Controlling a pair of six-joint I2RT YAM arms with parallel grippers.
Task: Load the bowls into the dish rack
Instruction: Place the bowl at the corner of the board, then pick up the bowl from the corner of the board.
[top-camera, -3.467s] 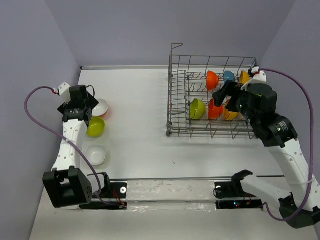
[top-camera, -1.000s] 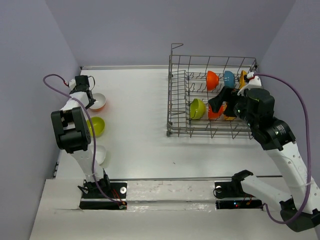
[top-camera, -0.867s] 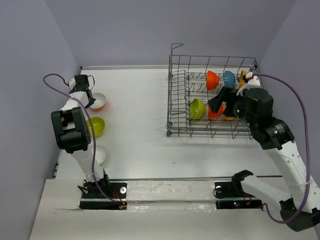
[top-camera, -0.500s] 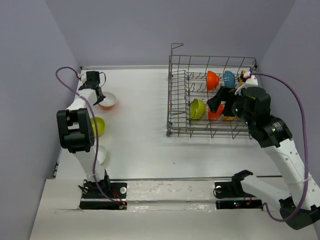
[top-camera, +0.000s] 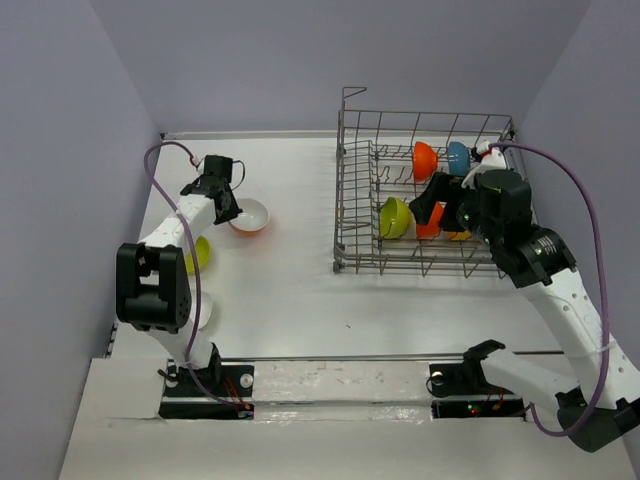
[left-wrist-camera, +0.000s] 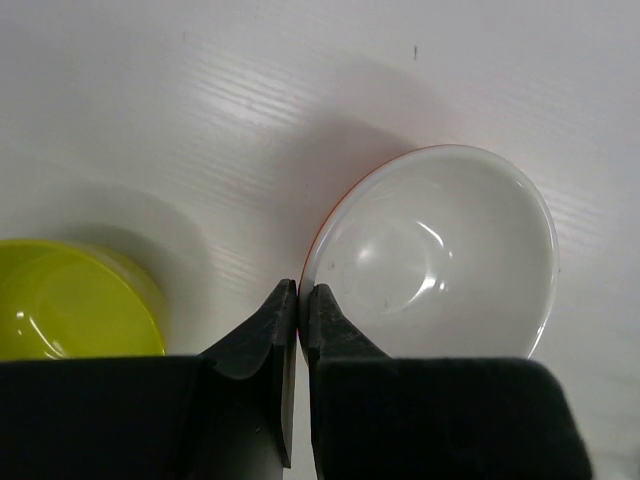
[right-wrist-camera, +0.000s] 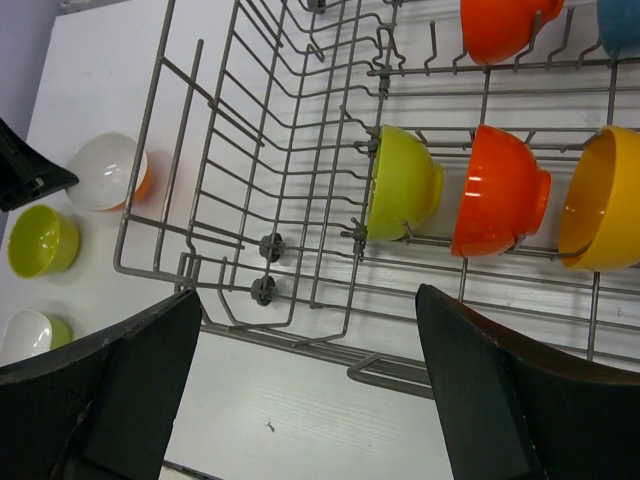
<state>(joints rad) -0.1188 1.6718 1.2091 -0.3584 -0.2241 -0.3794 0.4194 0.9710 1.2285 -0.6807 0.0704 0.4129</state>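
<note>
I should bring the bowl back and right in the top view to the clear tabletop, and my left gripper should release its rim.
My left gripper (top-camera: 228, 203) is shut on the rim of a bowl (top-camera: 250, 216) that is white inside and orange outside. In the left wrist view the fingertips (left-wrist-camera: 287, 305) pinch that rim on the bowl's (left-wrist-camera: 440, 250) left side. A lime green bowl (top-camera: 196, 252) and a white bowl (top-camera: 204, 311) sit on the table to the left. The dish rack (top-camera: 350, 200) holds orange (top-camera: 424, 158), blue (top-camera: 458, 154), lime green (top-camera: 394, 216), orange (right-wrist-camera: 500, 190) and yellow (right-wrist-camera: 603, 200) bowls. My right gripper (right-wrist-camera: 310, 400) hangs open above the rack's front edge, holding nothing.
Purple walls close in the white table (top-camera: 290, 280) on the left, back and right. The left half of the dish rack shows bare tines (right-wrist-camera: 290, 150). A purple cable (top-camera: 160, 160) loops beside the left arm.
The left gripper has swung right and toward the near side with the white-and-orange bowl in its grip. The right arm has shifted slightly left over the rack, still open.
</note>
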